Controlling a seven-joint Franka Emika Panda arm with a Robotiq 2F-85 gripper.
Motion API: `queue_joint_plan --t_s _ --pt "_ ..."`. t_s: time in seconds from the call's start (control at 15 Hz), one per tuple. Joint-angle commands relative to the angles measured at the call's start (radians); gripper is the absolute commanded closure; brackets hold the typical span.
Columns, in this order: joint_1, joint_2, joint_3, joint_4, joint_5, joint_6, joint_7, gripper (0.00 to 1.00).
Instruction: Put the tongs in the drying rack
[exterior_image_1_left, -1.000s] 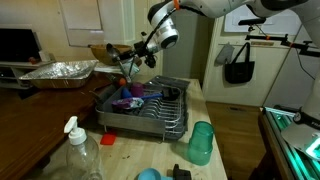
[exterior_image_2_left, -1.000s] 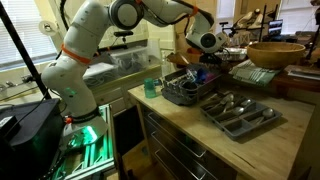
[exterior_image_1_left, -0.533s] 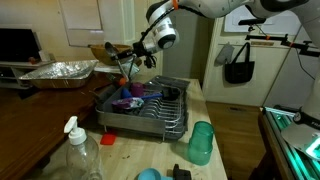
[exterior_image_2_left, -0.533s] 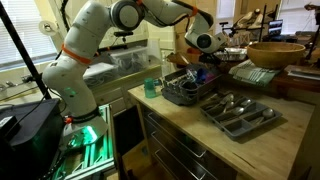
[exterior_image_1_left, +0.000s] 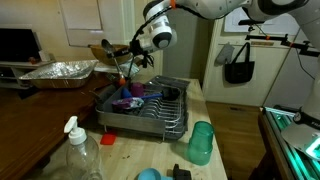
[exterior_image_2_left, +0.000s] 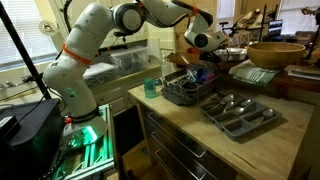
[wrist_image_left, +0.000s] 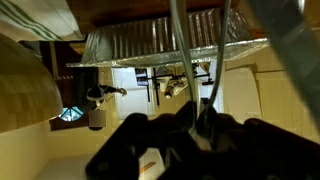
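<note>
I should lower the tongs with my gripper toward the far end of the drying rack by the purple items, then let go of them.
My gripper (exterior_image_1_left: 127, 57) is shut on the tongs (exterior_image_1_left: 123, 72) and holds them in the air above the far left end of the drying rack (exterior_image_1_left: 165, 118). The tongs hang down from the fingers as thin silver arms. In the wrist view the two metal arms of the tongs (wrist_image_left: 180, 60) run away from the dark fingers (wrist_image_left: 197, 118). The gripper (exterior_image_2_left: 204, 62) also hangs over the rack (exterior_image_2_left: 178, 97) in both exterior views. The rack is dark wire on a grey tray, with purple and blue items (exterior_image_1_left: 128, 101) in it.
A crinkled foil pan (exterior_image_1_left: 60, 71) sits on the counter beside the rack. A green cup (exterior_image_1_left: 201, 143) and a pump bottle (exterior_image_1_left: 82, 152) stand near the front. A cutlery tray (exterior_image_2_left: 240, 113) and a wooden bowl (exterior_image_2_left: 276, 52) lie beyond the rack.
The gripper with the tongs has shifted slightly toward the foil pan side and turned a little. It is still above the rack.
</note>
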Motion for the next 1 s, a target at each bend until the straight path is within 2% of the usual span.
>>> queue_joint_plan --t_s 0.0,0.53,0.6,0.73,0.93 --pt "0.025 0.056 -0.008 0.055 0.019 0.072 -0.017 0.97" --pt "0.042 0.096 -0.009 0.080 -0.002 0.124 0.031 0.97" --pt "0.044 0.091 -0.009 0.075 -0.003 0.131 0.037 0.63" --pt "0.041 0.079 -0.007 0.066 0.003 0.135 0.037 0.55" --pt "0.036 0.059 -0.005 0.053 0.010 0.139 0.035 0.33"
